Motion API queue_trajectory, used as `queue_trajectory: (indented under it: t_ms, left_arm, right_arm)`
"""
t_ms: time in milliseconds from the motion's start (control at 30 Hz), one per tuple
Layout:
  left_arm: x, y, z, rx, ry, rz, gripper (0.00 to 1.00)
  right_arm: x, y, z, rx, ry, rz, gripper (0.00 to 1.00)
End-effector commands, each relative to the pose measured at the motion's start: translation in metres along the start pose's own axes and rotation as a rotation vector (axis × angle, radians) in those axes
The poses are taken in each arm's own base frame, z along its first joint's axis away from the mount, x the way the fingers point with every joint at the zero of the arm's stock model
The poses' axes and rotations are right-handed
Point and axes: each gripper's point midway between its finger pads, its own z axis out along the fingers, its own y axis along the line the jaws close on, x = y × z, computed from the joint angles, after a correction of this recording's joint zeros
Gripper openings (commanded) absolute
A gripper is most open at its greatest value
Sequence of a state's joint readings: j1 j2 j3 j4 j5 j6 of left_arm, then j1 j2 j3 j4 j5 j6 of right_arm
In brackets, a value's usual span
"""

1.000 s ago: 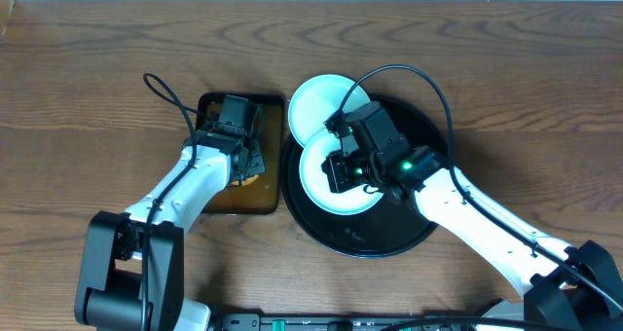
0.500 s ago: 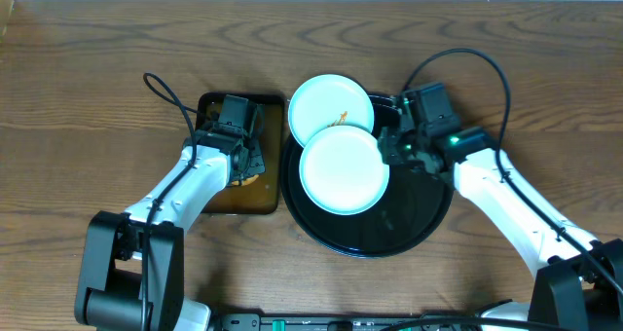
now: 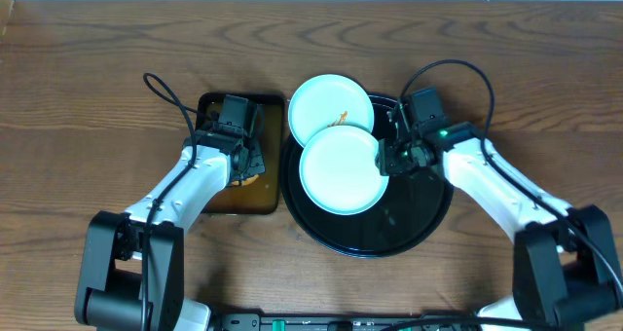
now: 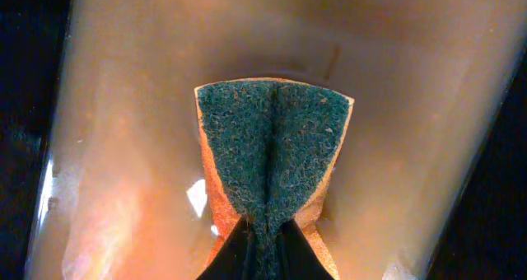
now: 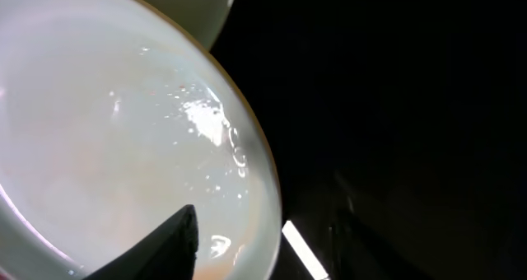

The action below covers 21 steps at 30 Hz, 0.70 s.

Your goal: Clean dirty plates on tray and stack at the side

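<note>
My right gripper's open fingers already straddle the near plate's rim beside the bare black tray. Next, my right gripper moves down slightly and closes on that rim.
Two pale plates overlap on the black tray (image 3: 409,224). The upper plate (image 3: 326,105) hangs over the tray's far-left rim and carries a small orange-brown squiggle. The lower plate (image 3: 336,175) looks free of sauce. No third plate shows separately. My right gripper (image 3: 386,156) is open at the lower plate's right rim. In the right wrist view its jaws (image 5: 263,218) straddle that plate's rim (image 5: 107,123), one finger over the plate, the other over the tray (image 5: 395,107). My left gripper (image 3: 240,156) is shut on a green-and-orange sponge (image 4: 272,165).
A smaller rectangular brown tray (image 3: 219,200) lies left of the black tray, with the left gripper and sponge held over it; its glossy floor (image 4: 123,148) fills the left wrist view. Dark wood tabletop (image 3: 97,97) surrounds both trays.
My right gripper has moved off the middle of the lower plate to its right rim, uncovering both plates. The left arm and sponge have not moved.
</note>
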<state>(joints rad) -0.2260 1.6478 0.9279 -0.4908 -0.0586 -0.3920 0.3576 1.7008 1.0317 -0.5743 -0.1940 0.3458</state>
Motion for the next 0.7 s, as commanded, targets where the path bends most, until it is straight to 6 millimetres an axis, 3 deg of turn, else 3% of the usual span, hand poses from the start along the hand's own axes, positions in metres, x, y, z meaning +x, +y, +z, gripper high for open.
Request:
queue_trajectory:
  t_ms: [0, 133, 300, 500, 667]
  left_arm:
    - [0.001, 0.002, 0.002, -0.009, 0.005, 0.004, 0.08]
    - [0.001, 0.002, 0.002, -0.009, 0.006, 0.004, 0.08]
    - [0.001, 0.002, 0.002, -0.009, 0.005, 0.004, 0.08]
    - [0.001, 0.002, 0.002, -0.009, 0.006, 0.004, 0.08]
    - [0.001, 0.002, 0.002, -0.009, 0.006, 0.004, 0.08]
  right_arm:
    - [-0.001, 0.007, 0.008, -0.046, 0.018, -0.011, 0.45]
    - [0.0, 0.004, 0.02, -0.042, 0.034, -0.003, 0.3]
    - [0.003, 0.003, 0.031, -0.048, 0.059, 0.001, 0.02]
    - [-0.002, 0.014, 0.021, -0.1, 0.033, -0.041, 0.01]
    - [-0.018, 0.035, -0.008, -0.225, -0.04, -0.06, 0.01]
